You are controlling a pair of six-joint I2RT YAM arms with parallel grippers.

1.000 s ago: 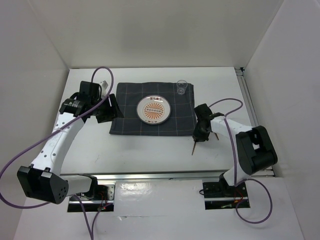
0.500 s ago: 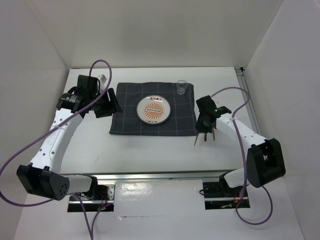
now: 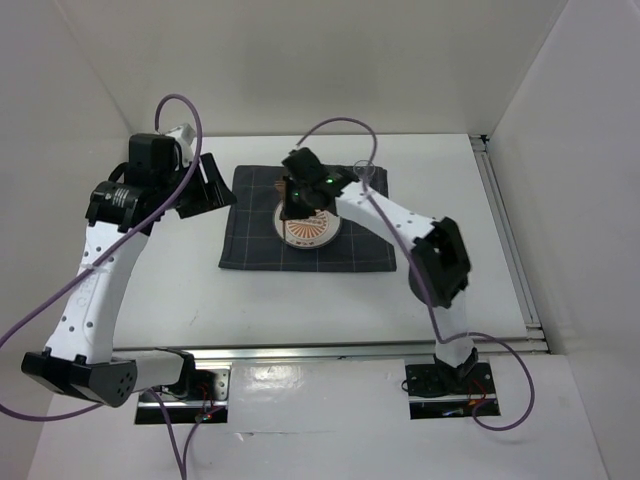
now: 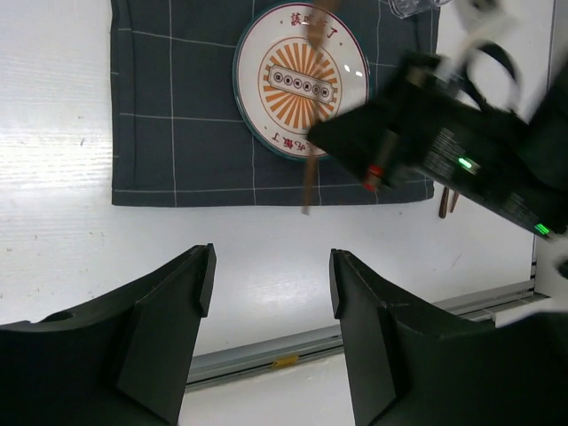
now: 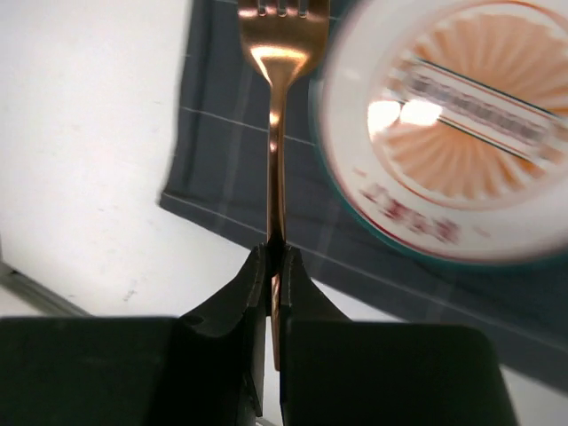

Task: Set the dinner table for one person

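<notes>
My right gripper travels to the left in the top view next and lowers the fork [image 5: 275, 133] onto bare cloth, then releases it, because it hangs over the plate's rim.
My right gripper [image 5: 276, 253] is shut on the handle of a copper fork [image 5: 275, 133], tines pointing away. It hangs above the middle of the dark grey checked cloth [image 3: 255, 235], over the orange-patterned plate [image 3: 310, 228]. From above, the right gripper [image 3: 295, 200] sits over the plate's left rim. The left gripper [image 4: 271, 266] is open and holds nothing; it hovers over the white dinner table [image 3: 300, 300] off the cloth's left edge [image 3: 205, 190]. The left wrist view shows the plate [image 4: 293, 80] and the fork [image 4: 308, 182] hanging under the right arm.
A clear glass [image 3: 367, 172] stands at the cloth's far right corner, partly behind the right arm. Two brown cutlery ends [image 4: 446, 202] lie right of the cloth. Metal rails run along the near edge [image 3: 330, 350] and right edge [image 3: 505, 230]. White walls enclose the table.
The right gripper shut on the fork beside the cloth's right edge, lifted it and swung left across the plate. The left arm rose.
</notes>
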